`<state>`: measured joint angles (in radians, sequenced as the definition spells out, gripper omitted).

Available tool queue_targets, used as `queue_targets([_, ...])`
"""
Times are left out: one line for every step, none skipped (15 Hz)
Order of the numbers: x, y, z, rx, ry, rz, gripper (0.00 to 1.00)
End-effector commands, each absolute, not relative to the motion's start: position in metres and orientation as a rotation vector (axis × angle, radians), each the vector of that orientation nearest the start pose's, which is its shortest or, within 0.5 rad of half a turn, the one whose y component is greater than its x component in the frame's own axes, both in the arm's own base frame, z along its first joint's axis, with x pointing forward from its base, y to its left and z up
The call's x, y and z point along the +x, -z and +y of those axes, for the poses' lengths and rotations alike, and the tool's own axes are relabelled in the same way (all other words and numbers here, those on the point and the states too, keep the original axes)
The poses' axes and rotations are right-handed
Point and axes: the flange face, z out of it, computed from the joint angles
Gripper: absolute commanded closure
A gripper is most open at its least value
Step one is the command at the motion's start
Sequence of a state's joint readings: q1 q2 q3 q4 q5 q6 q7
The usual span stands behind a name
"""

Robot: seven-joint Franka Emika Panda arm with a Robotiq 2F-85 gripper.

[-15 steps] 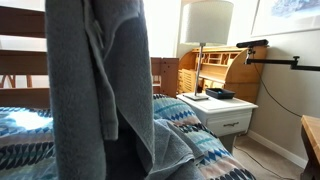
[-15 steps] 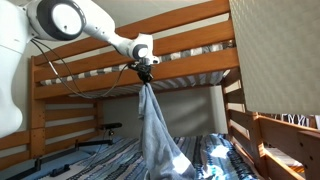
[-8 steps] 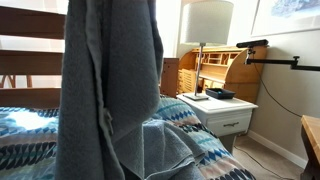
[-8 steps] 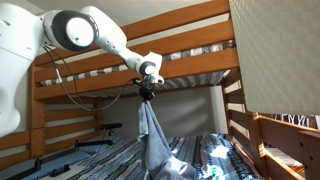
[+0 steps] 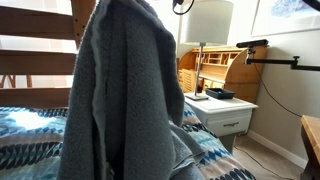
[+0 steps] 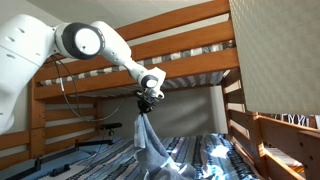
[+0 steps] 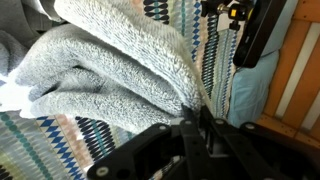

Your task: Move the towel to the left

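The grey towel's (image 6: 152, 152) (image 7: 115, 80) lower end already rests on the patterned quilt. The held edge eases slightly down above the bed next, and my gripper then releases it.
A grey fluffy towel hangs from my gripper (image 6: 146, 103) over the lower bunk bed. In an exterior view it fills the middle of the picture (image 5: 125, 100), with its lower end resting on the patterned bedding. In an exterior view it hangs as a narrow drape (image 6: 150, 145) down to the bed. In the wrist view the towel (image 7: 110, 75) bunches in thick folds just above my gripper (image 7: 195, 125), whose black fingers are shut on its edge.
The bed has a blue zigzag-patterned quilt (image 5: 215, 150). A wooden upper bunk (image 6: 190, 60) runs behind the arm. A white nightstand (image 5: 225, 108), a lamp (image 5: 205, 25) and a wooden desk (image 5: 220, 65) stand beside the bed.
My gripper has come down and moved sideways with the towel. More of the towel now rests on the bed, and it has shifted rightward in the near exterior view.
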<state>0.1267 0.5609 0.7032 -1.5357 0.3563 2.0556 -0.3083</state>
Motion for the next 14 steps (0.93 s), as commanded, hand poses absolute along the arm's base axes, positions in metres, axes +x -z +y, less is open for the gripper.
queue_targets([0.523, -0.386, 0.473, -2.120, -0.205, -1.090, 0.98])
queue_targets([0.525, -0.377, 0.474, -2.112, -0.217, -1.089, 0.98])
queue_targets([0.527, -0.371, 0.474, -2.104, -0.252, -1.092, 0.98])
queue_targets([0.530, -0.369, 0.474, -2.085, -0.258, -1.115, 0.98])
queue_targets([0.532, -0.368, 0.474, -2.060, -0.283, -1.107, 0.98])
queue_targets([0.532, -0.365, 0.472, -2.075, -0.348, -1.117, 0.98])
queue_targets([0.533, -0.363, 0.471, -2.090, -0.367, -1.143, 0.98])
queue_targets([0.534, -0.362, 0.470, -2.078, -0.386, -1.147, 0.98])
queue_targets([0.536, -0.363, 0.472, -2.070, -0.403, -1.149, 0.98])
queue_targets([0.538, -0.364, 0.473, -2.060, -0.407, -1.163, 0.81])
queue_targets([0.538, -0.366, 0.472, -2.050, -0.441, -1.169, 0.64])
queue_targets([0.537, -0.368, 0.471, -2.034, -0.466, -1.178, 0.58])
queue_targets([0.538, -0.371, 0.472, -2.038, -0.458, -1.193, 0.52])
queue_targets([0.539, -0.375, 0.472, -2.031, -0.460, -1.207, 0.45])
